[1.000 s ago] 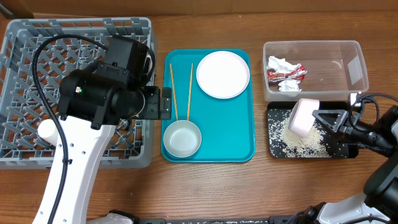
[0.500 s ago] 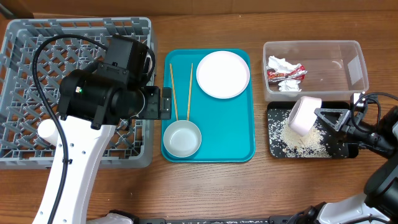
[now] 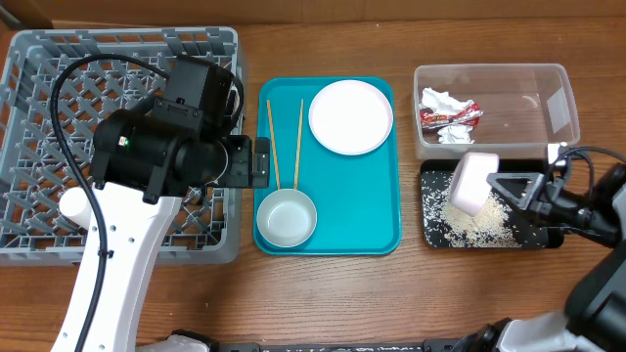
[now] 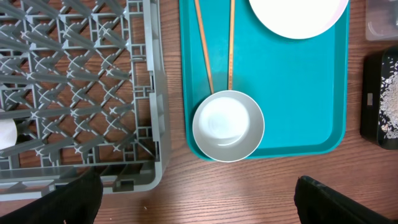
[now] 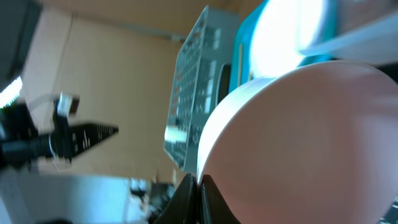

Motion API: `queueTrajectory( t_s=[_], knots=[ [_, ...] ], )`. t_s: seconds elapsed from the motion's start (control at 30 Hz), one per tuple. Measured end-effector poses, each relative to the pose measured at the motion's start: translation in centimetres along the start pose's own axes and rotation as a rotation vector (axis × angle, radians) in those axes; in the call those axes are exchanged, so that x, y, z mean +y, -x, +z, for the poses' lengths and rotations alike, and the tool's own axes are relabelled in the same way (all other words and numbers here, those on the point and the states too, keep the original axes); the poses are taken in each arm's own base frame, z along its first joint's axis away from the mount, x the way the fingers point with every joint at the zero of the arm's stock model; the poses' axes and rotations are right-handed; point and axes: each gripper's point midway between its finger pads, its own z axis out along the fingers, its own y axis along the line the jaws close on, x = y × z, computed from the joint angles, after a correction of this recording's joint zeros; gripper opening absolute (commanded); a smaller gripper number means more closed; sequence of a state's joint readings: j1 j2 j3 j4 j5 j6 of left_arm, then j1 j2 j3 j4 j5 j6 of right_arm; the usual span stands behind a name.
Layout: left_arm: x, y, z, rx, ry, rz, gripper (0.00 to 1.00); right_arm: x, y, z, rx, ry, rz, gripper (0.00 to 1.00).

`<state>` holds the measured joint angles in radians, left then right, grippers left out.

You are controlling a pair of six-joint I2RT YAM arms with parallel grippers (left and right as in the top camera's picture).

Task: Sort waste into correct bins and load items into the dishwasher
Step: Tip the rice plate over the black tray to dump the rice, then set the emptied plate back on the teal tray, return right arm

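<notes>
I need to swing my right gripper over the teal tray's bare part (image 3: 365, 191) next, level the dish and lower it to release it, because the scraps are in the black tray (image 3: 433, 233).
My right gripper (image 3: 501, 185) is shut on the rim of a white round dish (image 3: 469, 184) and holds it tilted above the black tray (image 3: 433, 233), where pale rice scraps (image 3: 479, 223) lie. In the right wrist view the dish (image 5: 298, 143) fills the frame beside the closed fingers (image 5: 199, 186). The clear tub (image 3: 548, 108) holds a red-and-silver wrapper (image 3: 452, 116) and white tissue (image 3: 438, 99). My left gripper (image 4: 199, 202) is open and empty, high above the right edge of the grey dish rack. Two chopsticks (image 3: 273, 143) and a white plate (image 3: 350, 116) lie on the teal tray (image 3: 377, 210).
The grey dish rack (image 3: 39, 117) fills the left side, and my left arm covers its right part. A white round thing (image 4: 5, 132) sits in the rack at the left wrist view's edge. Bare wooden table (image 3: 391, 303) runs along the front.
My right gripper and the white dish have shifted slightly left over the black tray, and the dish's tilt has changed a little. The left arm has not moved.
</notes>
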<state>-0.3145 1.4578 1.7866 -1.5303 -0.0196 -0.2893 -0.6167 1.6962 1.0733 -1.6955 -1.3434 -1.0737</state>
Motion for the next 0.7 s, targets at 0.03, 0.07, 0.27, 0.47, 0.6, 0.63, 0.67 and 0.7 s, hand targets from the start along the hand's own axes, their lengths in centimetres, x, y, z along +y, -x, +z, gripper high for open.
queueTrajectory(
  t_s=[0.03, 0.07, 0.27, 0.47, 0.6, 0.63, 0.67, 0.7],
  knots=[
    [0.0, 0.0, 0.0, 0.0, 0.0, 0.0, 1.0, 1.2, -0.7, 0.7, 0.035, -0.004, -0.054, 0.04],
    [0.0, 0.0, 0.0, 0.0, 0.0, 0.0, 1.0, 2.6, -1.5, 1.4, 0.081, -0.009, -0.115, 0.04],
    [0.0, 0.0, 0.0, 0.0, 0.0, 0.0, 1.0, 5.9, -5.4, 5.4, 0.344, -0.162, -0.425, 0.04],
    [0.0, 0.0, 0.0, 0.0, 0.0, 0.0, 1.0, 2.4, -8.0, 10.7, 0.514, -0.577, -0.393, 0.04],
    [0.0, 0.0, 0.0, 0.0, 0.0, 0.0, 1.0, 1.4, -10.8, 15.4, 0.571, -0.705, -0.49, 0.04],
    [0.0, 0.0, 0.0, 0.0, 0.0, 0.0, 1.0, 0.9, -11.4, 16.3, 0.585, -0.727, -0.503, 0.04],
    [0.0, 0.0, 0.0, 0.0, 0.0, 0.0, 1.0, -0.1, -12.0, 17.7, 0.594, -0.771, -0.526, 0.04],
    [0.0, 0.0, 0.0, 0.0, 0.0, 0.0, 1.0, -1.0, -12.3, 18.2, 0.605, -0.805, -0.531, 0.04]
  ],
)
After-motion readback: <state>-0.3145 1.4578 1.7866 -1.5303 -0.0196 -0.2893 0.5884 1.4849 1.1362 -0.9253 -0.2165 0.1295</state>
